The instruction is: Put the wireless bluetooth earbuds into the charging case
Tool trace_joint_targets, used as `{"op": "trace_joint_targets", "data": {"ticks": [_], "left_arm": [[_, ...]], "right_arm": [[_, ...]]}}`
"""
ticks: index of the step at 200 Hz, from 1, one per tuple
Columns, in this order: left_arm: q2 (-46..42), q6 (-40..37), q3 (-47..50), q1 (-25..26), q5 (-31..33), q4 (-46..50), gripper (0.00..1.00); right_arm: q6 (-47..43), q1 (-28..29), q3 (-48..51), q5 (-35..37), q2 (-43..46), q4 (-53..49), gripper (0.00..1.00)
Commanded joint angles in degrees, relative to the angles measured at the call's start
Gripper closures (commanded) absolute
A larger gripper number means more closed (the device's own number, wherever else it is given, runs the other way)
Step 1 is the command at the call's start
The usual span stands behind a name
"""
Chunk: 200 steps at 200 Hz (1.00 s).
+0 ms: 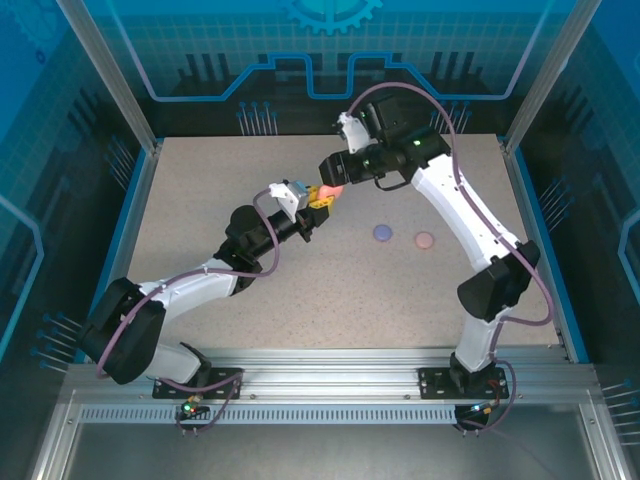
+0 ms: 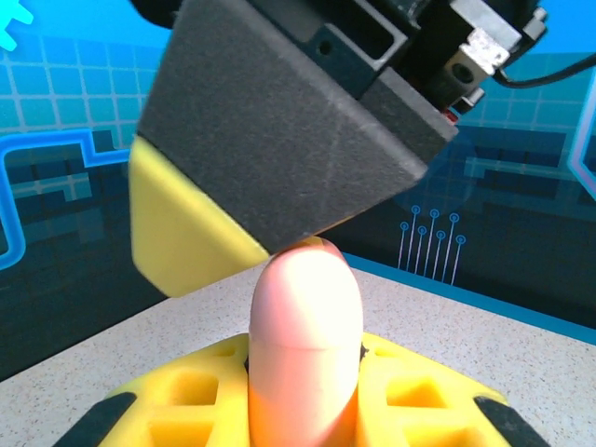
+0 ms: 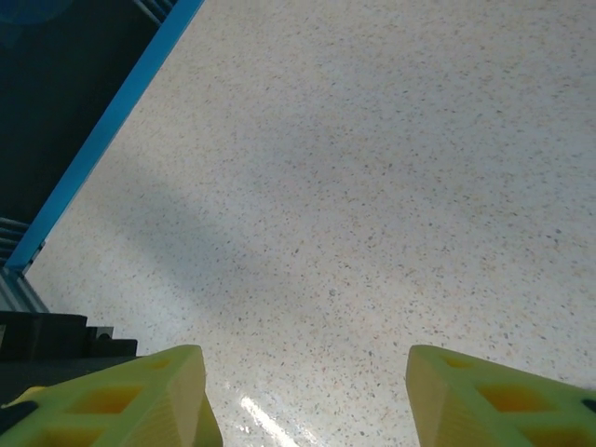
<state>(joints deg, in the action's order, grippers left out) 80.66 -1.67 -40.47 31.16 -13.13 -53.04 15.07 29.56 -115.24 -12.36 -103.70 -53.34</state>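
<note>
The charging case is shut, so my left gripper will next tip downward, then lower the charging case (image 1: 329, 192) toward the table to let go of it.
A pink capsule-shaped charging case (image 2: 304, 298), closed with a seam around its middle, stands upright between the yellow fingers of my left gripper (image 2: 304, 382), which is shut on it. In the top view that gripper (image 1: 317, 204) holds the case (image 1: 329, 192) above the middle of the table. My right gripper (image 1: 336, 178) hovers just beyond it. One of its fingers (image 2: 279, 140), dark grey with a yellow pad, meets the top of the case. The right gripper (image 3: 307, 400) is open, with bare table between its fingers. The earbuds are out of view.
A small purple round piece (image 1: 382, 232) and a pale pink one (image 1: 424, 240) lie on the speckled table (image 1: 200, 200) to the right of the grippers. Blue rails and dark blue patterned walls edge the table. Both arms reach in to just behind its centre.
</note>
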Motion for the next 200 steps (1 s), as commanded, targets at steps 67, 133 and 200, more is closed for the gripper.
{"op": "trace_joint_targets", "data": {"ticks": [67,133,200], "left_arm": [[4.27,13.69,-0.56,-0.35,8.03,7.77,1.0],[15.58,34.71,-6.12,-0.34,7.06,18.76,1.0],[27.86,44.41,-16.54,-0.41,2.77,28.05,1.0]], "right_arm": [[19.62,-11.54,27.01,13.47,16.24,13.59,0.31],[22.18,-11.37,47.39,15.52,26.03,20.33,0.3],[21.79,-11.53,52.82,16.75,28.81,20.82,0.29]]}}
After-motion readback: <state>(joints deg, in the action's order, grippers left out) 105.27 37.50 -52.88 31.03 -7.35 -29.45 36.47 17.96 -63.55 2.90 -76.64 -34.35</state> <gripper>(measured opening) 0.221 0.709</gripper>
